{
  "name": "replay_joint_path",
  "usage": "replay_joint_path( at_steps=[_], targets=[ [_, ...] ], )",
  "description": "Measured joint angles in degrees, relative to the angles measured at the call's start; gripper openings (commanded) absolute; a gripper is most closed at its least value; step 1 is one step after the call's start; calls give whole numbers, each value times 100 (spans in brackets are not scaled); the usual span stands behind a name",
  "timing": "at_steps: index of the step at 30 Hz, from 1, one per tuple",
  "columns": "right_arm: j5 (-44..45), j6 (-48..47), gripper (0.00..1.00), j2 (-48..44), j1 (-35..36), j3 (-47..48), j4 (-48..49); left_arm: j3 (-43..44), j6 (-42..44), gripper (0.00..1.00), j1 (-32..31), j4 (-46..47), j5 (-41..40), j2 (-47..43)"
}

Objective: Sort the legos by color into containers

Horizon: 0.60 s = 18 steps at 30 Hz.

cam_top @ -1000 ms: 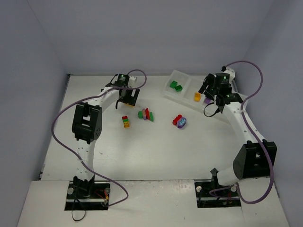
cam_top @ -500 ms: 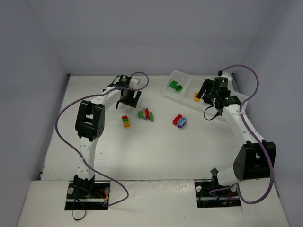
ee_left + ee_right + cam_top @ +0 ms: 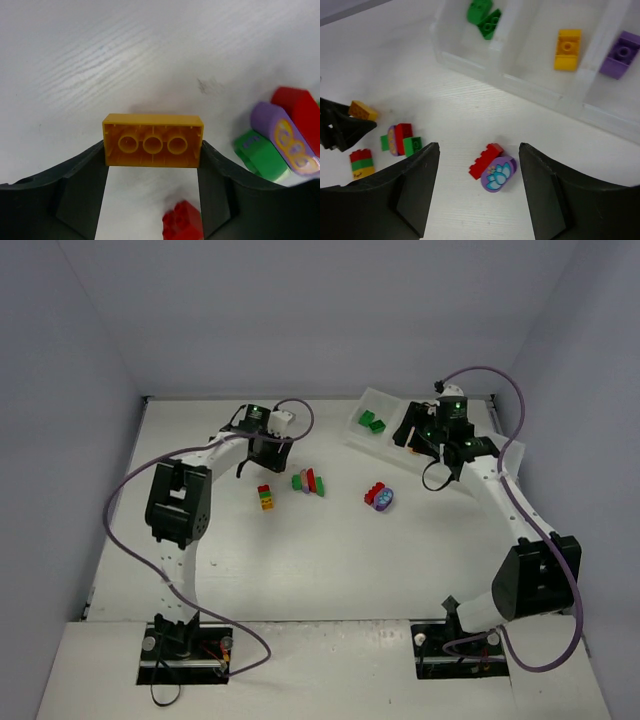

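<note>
My right gripper swings toward the left in the top view to the middle of the orange-yellow brick (image 3: 363, 110) next, because my left gripper covers the brick's ends.
My left gripper (image 3: 152, 150) is shut on an orange-yellow brick (image 3: 152, 140), held by its ends above the table; it also shows in the right wrist view (image 3: 263, 455). Below it lie a red brick (image 3: 182, 222) and a green, purple and red cluster (image 3: 280, 142). My right gripper (image 3: 479, 146) is open and empty, high over a red brick (image 3: 487, 159) touching the rounded purple piece (image 3: 499, 173). The tray (image 3: 470, 60) holds two green bricks (image 3: 484, 16), one orange brick (image 3: 567, 49) and one purple brick (image 3: 620, 54) in separate compartments.
A red, green and yellow stack (image 3: 265, 497) stands left of the cluster (image 3: 309, 482). The red and purple pair (image 3: 378, 496) lies mid-table. The tray (image 3: 372, 398) sits at the back right, near the wall.
My right gripper has moved left from over the orange and purple compartments to the tray's near edge. My left gripper has shifted slightly toward the front.
</note>
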Motion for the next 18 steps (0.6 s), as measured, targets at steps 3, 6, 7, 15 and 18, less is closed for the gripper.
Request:
replay_joint_path(
  at_steps=[3, 6, 7, 15, 18],
  targets=[
    [-474, -20, 61, 142, 175, 328, 2, -857, 273, 21, -33, 444, 354, -826],
    [-1014, -13, 61, 385, 341, 702, 20, -1314, 494, 21, -107, 772, 824, -1670],
    [-1187, -11, 61, 492, 402, 831, 33, -1355, 542, 21, -149, 890, 997, -1904],
    [-2411, 13, 59, 1434, 920, 1617, 57, -1871, 866, 22, -737, 1681, 1794, -3150],
    [-2715, 11, 59, 1637, 1108, 1805, 52, -2050, 933, 22, -977, 1709, 1906, -3268]
  ],
)
